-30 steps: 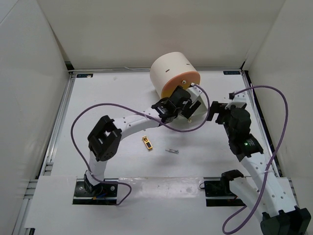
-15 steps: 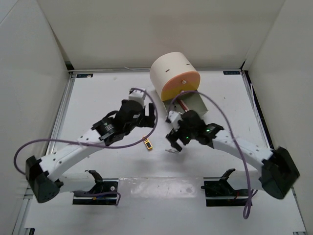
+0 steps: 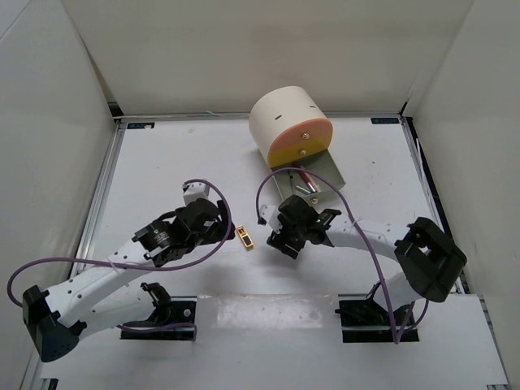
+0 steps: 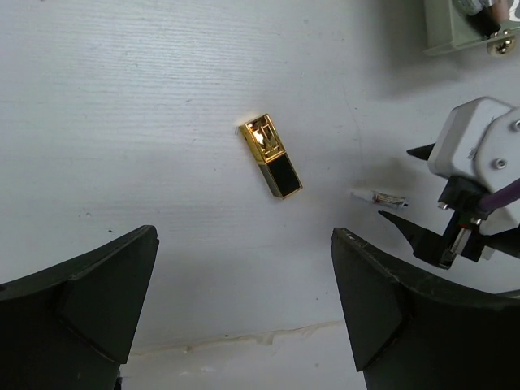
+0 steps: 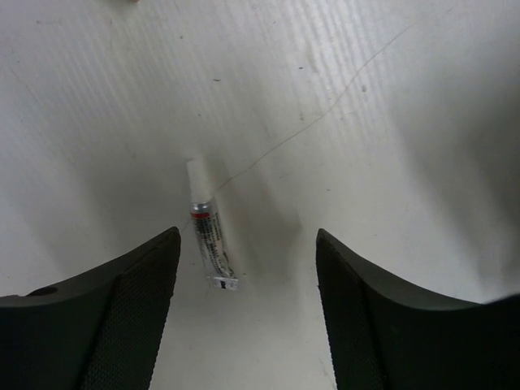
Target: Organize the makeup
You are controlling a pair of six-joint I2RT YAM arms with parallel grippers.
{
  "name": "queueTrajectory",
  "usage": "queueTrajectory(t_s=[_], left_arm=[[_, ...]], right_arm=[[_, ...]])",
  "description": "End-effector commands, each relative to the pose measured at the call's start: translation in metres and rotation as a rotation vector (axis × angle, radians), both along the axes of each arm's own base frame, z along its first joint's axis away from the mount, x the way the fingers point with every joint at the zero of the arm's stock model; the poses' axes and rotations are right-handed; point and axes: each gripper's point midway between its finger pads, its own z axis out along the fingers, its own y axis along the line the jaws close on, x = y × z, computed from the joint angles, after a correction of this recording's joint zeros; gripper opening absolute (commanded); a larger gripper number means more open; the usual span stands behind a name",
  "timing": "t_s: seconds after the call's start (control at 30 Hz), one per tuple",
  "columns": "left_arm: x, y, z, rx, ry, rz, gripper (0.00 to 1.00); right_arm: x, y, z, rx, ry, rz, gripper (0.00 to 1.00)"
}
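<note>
The gold lipstick lies down and to my left gripper's right in the top view, so the gripper will move that way, astride the lipstick's middle (image 3: 244, 236) (image 4: 272, 157).
A gold and black lipstick (image 3: 244, 236) lies flat on the white table; it also shows in the left wrist view (image 4: 271, 155). My left gripper (image 3: 221, 227) is open and empty, just left of the lipstick and above the table (image 4: 244, 244). A small silver gloss tube (image 5: 209, 240) with a white cap lies between the open fingers of my right gripper (image 5: 246, 244), nearer the left finger and untouched. The tube also shows in the left wrist view (image 4: 379, 197). In the top view my right gripper (image 3: 285, 241) hides the tube.
The large cream cylindrical box (image 3: 286, 118) with an orange front (image 3: 301, 145) stands at the back. Its lower drawer (image 3: 322, 172) is pulled out towards me, with a few small items inside. White walls enclose the table on three sides.
My left arm has drawn back from the drawer towards the near edge, beside the lipstick. My right arm has swung in from the right and come down over the gloss tube.
</note>
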Motion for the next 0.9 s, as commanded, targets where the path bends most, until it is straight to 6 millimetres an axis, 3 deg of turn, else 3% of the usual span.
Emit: queueTrajectory(t_s=[0.0,0.17,0.3,0.37,0.4,0.5,0.6,0.67,0.83,0.87], left_arm=[[-0.004,-0.003,-0.006,-0.014,0.039,0.019,0.98],[-0.001,-0.008,-0.009,0.014,0.071,0.015,0.98],[0.002,-0.013,-0.009,0.019,0.073,0.011,0.98],[0.004,-0.014,-0.007,0.015,0.065,0.009,0.98],[0.006,-0.017,-0.006,0.007,0.060,0.006,0.98],[0.009,-0.022,-0.004,-0.006,0.045,-0.008,0.98],[0.013,-0.032,-0.010,-0.017,0.050,-0.024,0.98],[0.013,-0.037,-0.022,-0.004,0.080,-0.033,0.98],[0.023,-0.061,-0.046,-0.008,0.118,-0.070,0.98],[0.025,-0.065,-0.049,-0.009,0.123,-0.070,0.98]], right_arm=[[-0.009,0.002,-0.012,-0.016,0.001,0.037,0.69],[-0.017,-0.007,-0.027,-0.057,0.031,0.004,0.60],[-0.012,-0.009,-0.031,-0.066,0.013,-0.035,0.27],[-0.010,-0.007,-0.024,-0.055,0.005,-0.036,0.16],[-0.005,-0.006,-0.015,-0.041,-0.019,-0.044,0.06],[0.008,0.000,0.015,0.019,-0.108,-0.074,0.02],[0.039,0.003,0.074,0.140,-0.282,-0.145,0.02],[0.067,-0.006,0.116,0.219,-0.400,-0.208,0.06],[0.124,-0.029,0.160,0.277,-0.515,-0.282,0.07],[0.136,-0.034,0.153,0.255,-0.507,-0.283,0.07]])
